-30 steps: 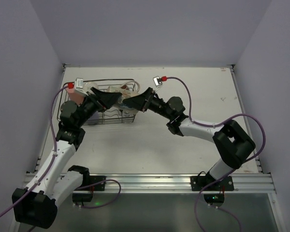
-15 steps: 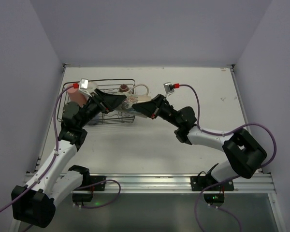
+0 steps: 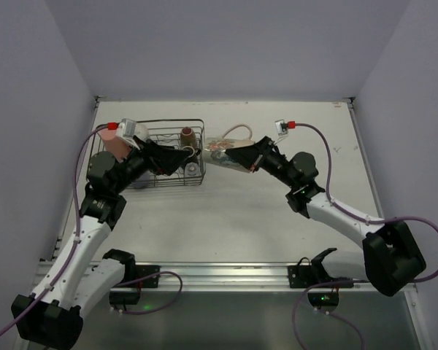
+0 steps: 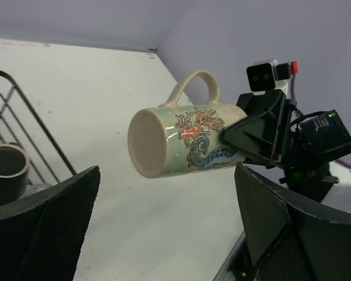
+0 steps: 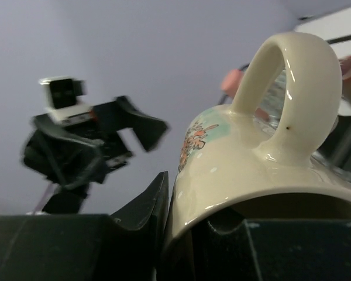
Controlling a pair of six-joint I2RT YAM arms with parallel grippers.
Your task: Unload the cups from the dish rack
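Observation:
My right gripper moves away from the rack (image 3: 155,133) next, then tilts fingers-down to lower the cream printed mug (image 3: 226,148) base first onto the empty table.
My right gripper (image 3: 242,155) is shut on the rim of the cream printed mug (image 3: 226,148). It holds the mug on its side in the air just right of the dish rack (image 3: 155,133), handle up. The mug also shows in the left wrist view (image 4: 181,140) and the right wrist view (image 5: 257,158). My left gripper (image 3: 177,154) is open and empty over the rack's right half, facing the mug. A brown cup (image 3: 187,135) and a clear glass (image 3: 193,169) stand in the rack's right end. A salmon-pink tumbler (image 3: 114,147) shows at its left end. The other cups are partly hidden by my left arm.
The rack stands at the table's back left, near the left wall. Bare white table (image 3: 277,211) lies to the right of the rack and in front of it. The arms' cables loop above the table on both sides.
My right arm has carried the cream mug rightward, out from the rack into the open air. My left gripper has drawn back slightly and stays over the rack.

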